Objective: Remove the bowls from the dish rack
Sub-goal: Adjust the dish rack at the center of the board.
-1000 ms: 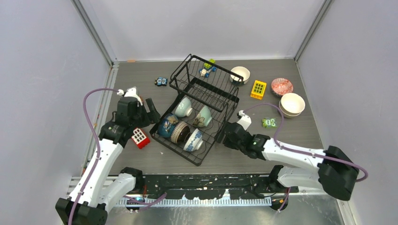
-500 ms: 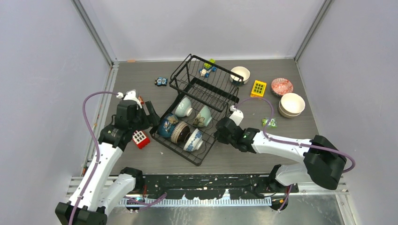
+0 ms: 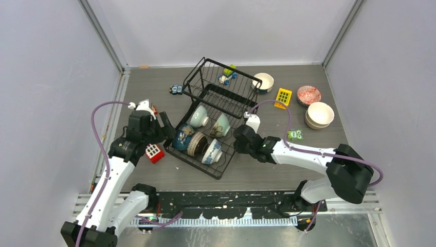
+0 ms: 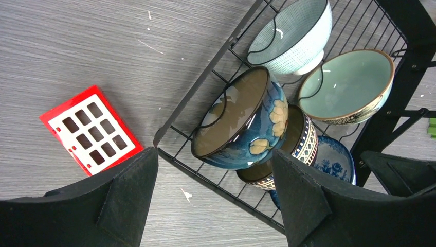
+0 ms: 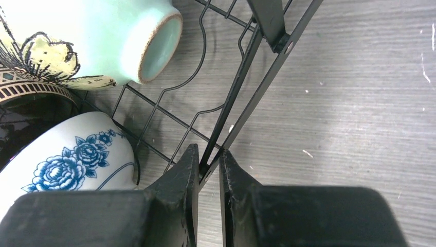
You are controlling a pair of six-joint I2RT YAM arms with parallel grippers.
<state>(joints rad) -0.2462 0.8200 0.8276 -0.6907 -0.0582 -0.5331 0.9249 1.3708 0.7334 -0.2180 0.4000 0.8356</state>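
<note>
My right gripper, with the dish rack's side frame bars in it, needs to push outward next and swing the skewed rack straight on the tabletop, then release.
The black wire dish rack [image 3: 221, 87] stands mid-table with several bowls on edge in it: pale teal [image 3: 200, 117], green [image 3: 222, 125], dark blue floral [image 3: 183, 138], brown banded [image 3: 197, 145], blue-and-white [image 3: 212, 152]. My right gripper [image 3: 237, 139] is at the rack's right edge; in the right wrist view the right gripper [image 5: 209, 154] is shut on the rack's frame bars [image 5: 247, 67], beside the blue-and-white bowl [image 5: 67, 159]. My left gripper [image 3: 165, 123] hangs open by the rack's left corner; in the left wrist view the left gripper [image 4: 213, 157] is apart from the dark blue bowl [image 4: 241, 118].
On the table right of the rack sit a white bowl [image 3: 264, 81], a red-patterned bowl [image 3: 308, 94] and stacked cream bowls [image 3: 320, 114]. Toy blocks lie about: red [image 3: 153, 152], yellow [image 3: 283, 96], green [image 3: 294, 135], blue [image 3: 176, 89]. Walls enclose three sides.
My right gripper moved left to the rack's right edge and shut on its frame. The rack shifted slightly left and away. The left arm dropped a little nearer, still open.
</note>
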